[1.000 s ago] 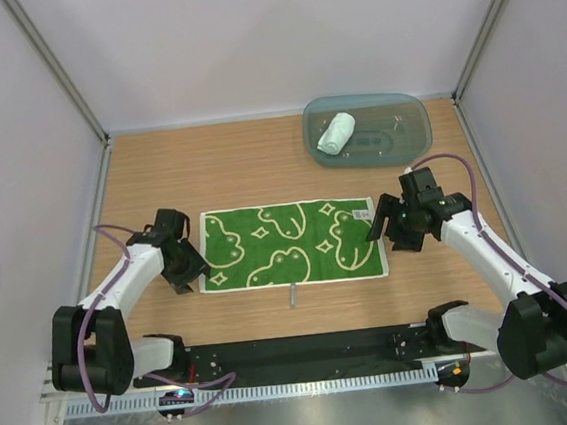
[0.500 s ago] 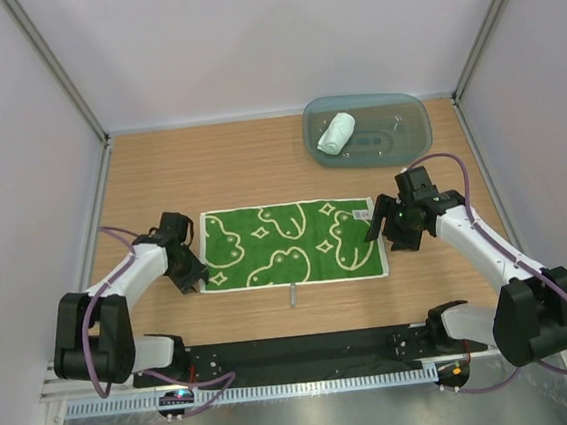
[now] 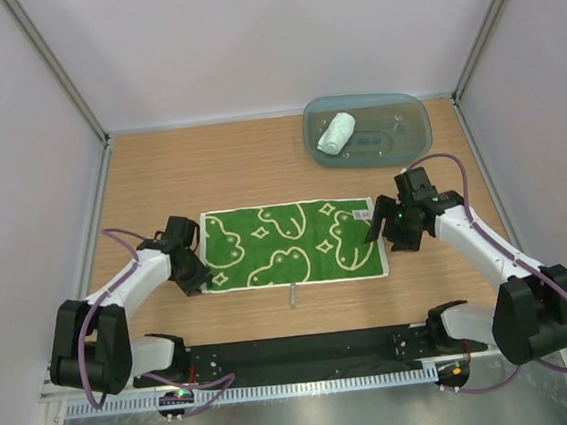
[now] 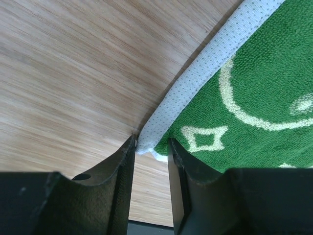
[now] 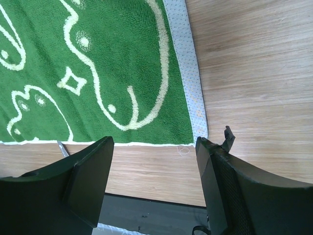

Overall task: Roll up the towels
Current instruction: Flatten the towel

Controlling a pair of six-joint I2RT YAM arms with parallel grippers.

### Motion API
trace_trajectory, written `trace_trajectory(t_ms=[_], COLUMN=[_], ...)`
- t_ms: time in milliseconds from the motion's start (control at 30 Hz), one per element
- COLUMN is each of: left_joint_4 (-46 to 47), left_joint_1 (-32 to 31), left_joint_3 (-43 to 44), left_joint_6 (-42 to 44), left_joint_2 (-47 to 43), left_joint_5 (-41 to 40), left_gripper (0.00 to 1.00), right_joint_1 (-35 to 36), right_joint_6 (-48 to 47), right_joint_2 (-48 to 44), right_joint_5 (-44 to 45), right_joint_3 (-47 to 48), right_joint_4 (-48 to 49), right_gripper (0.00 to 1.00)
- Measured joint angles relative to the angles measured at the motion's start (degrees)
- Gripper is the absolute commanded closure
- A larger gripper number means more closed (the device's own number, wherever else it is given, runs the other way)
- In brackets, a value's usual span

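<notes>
I should next lower my right gripper and draw it back, turning it slightly, onto the towel's loose near corner, which shows beside one finger, below the open fingers.
A green towel [image 3: 292, 244] with pale frog line drawings and a white dotted border lies flat mid-table. My left gripper [image 3: 194, 276] is low at its near-left corner. In the left wrist view the jaws [image 4: 150, 144] have narrowed onto that white corner [image 4: 146, 142], which fills the gap at their tips. My right gripper [image 3: 391, 232] hovers open over the near-right corner [image 5: 198, 122], with bare wood between its fingers [image 5: 154, 147]. A plain pale towel [image 3: 336, 132] lies rolled in the tray.
The translucent teal tray [image 3: 410, 120] stands at the back right. A small grey stick [image 3: 292, 295] lies on the wood just in front of the green towel's near edge. White walls close in the left and right sides.
My left gripper has slid down to the towel's near-left corner and its jaws have narrowed onto it. The right gripper has come down slightly and stays open.
</notes>
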Motion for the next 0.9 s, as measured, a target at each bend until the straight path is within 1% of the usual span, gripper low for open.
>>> trace_trajectory(t_ms=[67,167,200,267,300,400,633,700,733,900], left_joint_4=[-0.1,-0.2,-0.1,-0.1,-0.1,0.0,-0.5,-1.0,-1.2,-1.9], left_joint_1=[0.0,-0.1,-0.1,-0.1,-0.1,-0.1,-0.1,-0.1,-0.1,-0.1], left_joint_3=[0.0,0.0,0.0,-0.1,-0.1,-0.1,0.3,0.8,1.0,1.6], left_joint_6=[-0.4,-0.6,-0.7,-0.8,-0.8,-0.7,-0.7,-0.7,-0.6,-0.4], left_joint_2=[0.0,0.0,0.0,0.1,0.2,0.2,0.1,0.0,-0.2,-1.3], left_joint_5=[-0.3,-1.0,-1.2,-1.4,-1.4,-1.4,-1.3,-1.3,-1.3,-1.4], left_gripper=[0.7,0.8,0.85,0.89,0.94,1.0,1.0,1.0,1.0,1.0], right_joint_1=[0.0,0.0,0.0,0.0,0.0,0.0,0.0,0.0,0.0,0.0], right_joint_6=[-0.1,-0.2,-0.2,-0.2,-0.2,-0.2,1.5,2.3,2.9,4.9], right_joint_2=[0.0,0.0,0.0,0.0,0.0,0.0,1.6,2.4,2.5,2.0], right_joint_5=[0.0,0.1,0.1,0.1,0.1,0.4,-1.0,-0.9,-0.8,1.1], right_joint_3=[-0.1,-0.3,-0.3,-0.4,-0.5,-1.1,-2.7,-3.6,-4.4,-7.6], right_joint_4=[0.1,0.2,0.2,0.3,0.4,0.4,2.4,3.0,3.3,2.8], right_gripper=[0.25,0.25,0.25,0.25,0.25,0.25,0.27,0.29,0.32,0.34])
